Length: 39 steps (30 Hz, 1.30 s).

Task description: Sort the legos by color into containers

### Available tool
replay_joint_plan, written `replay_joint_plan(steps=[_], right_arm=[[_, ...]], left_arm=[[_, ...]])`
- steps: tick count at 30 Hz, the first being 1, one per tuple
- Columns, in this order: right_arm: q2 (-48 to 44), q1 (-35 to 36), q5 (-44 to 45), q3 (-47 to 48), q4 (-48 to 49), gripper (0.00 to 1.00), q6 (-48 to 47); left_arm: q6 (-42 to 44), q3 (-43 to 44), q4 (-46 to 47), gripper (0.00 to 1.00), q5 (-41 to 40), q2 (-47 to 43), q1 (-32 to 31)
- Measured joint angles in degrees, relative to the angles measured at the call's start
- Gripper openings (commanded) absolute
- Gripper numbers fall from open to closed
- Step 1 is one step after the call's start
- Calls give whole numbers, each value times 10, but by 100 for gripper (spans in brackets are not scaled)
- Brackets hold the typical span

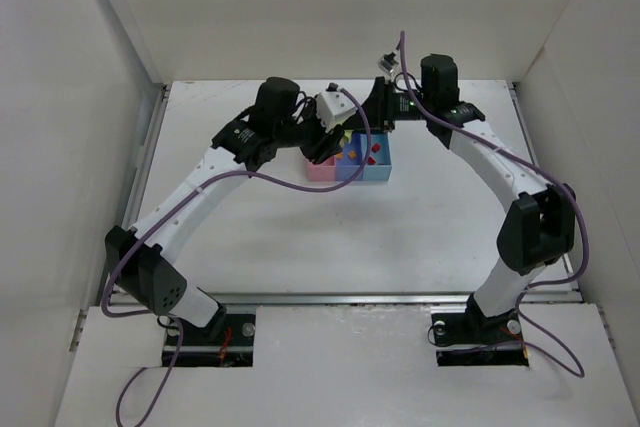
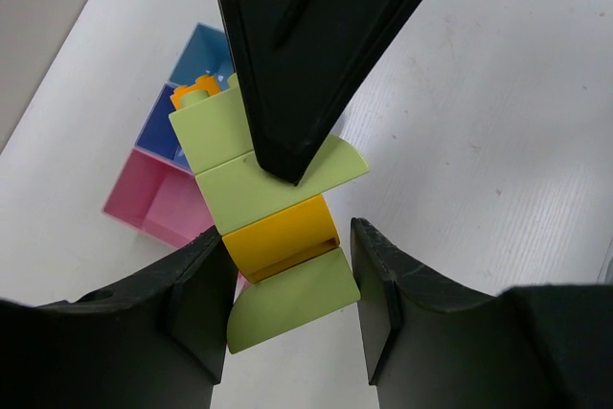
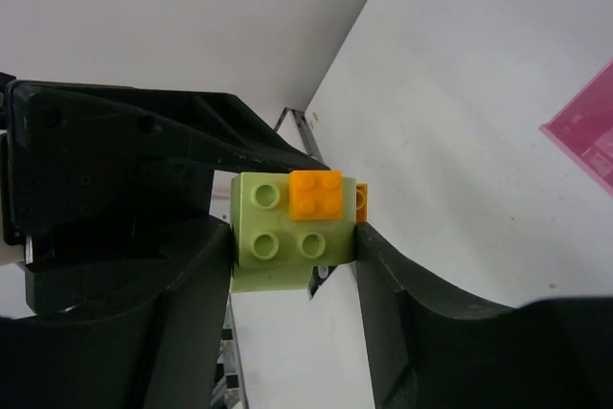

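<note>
I need to bring my left gripper back and down next, off the stack (image 1: 345,134) to the tabletop before the pink container (image 1: 279,230), and let go of its bricks there, since that spot is bare.
A stack of legos (image 2: 259,198), lime green, yellow and lime green with a small orange brick (image 3: 316,193) on its end, hangs above the containers. My left gripper (image 2: 287,284) is shut on its lower part, the yellow brick against one finger. My right gripper (image 3: 292,265) grips the lime green top brick (image 3: 278,237), with both fingers touching its sides. In the top view the two grippers meet at the stack (image 1: 345,134). Below it stand the joined pink (image 1: 318,169), purple-blue (image 1: 350,162) and light blue (image 1: 378,159) containers. Small red legos (image 1: 372,147) lie in the blue ones.
White walls enclose the table on the left, back and right. Metal rails (image 1: 150,147) run along its side edges and another along the near edge (image 1: 340,297). The pink container's corner (image 3: 589,131) shows at the right edge of the right wrist view.
</note>
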Motion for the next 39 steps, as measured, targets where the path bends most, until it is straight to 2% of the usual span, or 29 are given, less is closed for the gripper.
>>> replay_joint_plan(steps=[1,3,5,9,10,11,12,13,23,25,26,29,32,33,35,39], right_arm=[[0,0,1,0,0,52,1],[0,0,0,0,1,59,5],[1,0,-1,0,1,61,5],[3,0,1,0,-1,47,5],[4,0,2,0,-1,47,5],[4,0,2,0,-1,50,5],[5,0,2,0,-1,64,5],[5,0,2,0,-1,66,7],[8,0,3,0,0,70,14],[9,0,5,1,0,63,15],[10,0,6,1,0,55,16],[10,0,9,1,0,42,21],[10,0,10,1,0,23,23],[10,0,10,1,0,11,23],[10,0,11,1,0,0,23],[10,-1,16,-1,0,0,23]], left_arm=[[1,0,-1,0,-2,0,0],[1,0,-1,0,-4,-1,-2],[2,-2,0,0,-6,-1,-3],[3,-10,6,0,-6,-1,-3],[3,-11,7,0,-7,-1,-3],[3,-12,8,0,-7,-1,-3],[4,-14,9,0,-8,-2,-3],[5,-14,10,0,-9,-3,-3],[6,-24,10,0,-10,-5,-10],[6,-24,10,0,-10,-6,-10],[6,-25,10,0,-10,-7,-10],[7,-27,9,0,-13,-9,-10],[7,-28,9,0,-13,-10,-10],[7,-28,9,0,-13,-10,-10],[7,-29,10,0,-14,-10,-10],[9,-40,19,0,-16,-15,-10]])
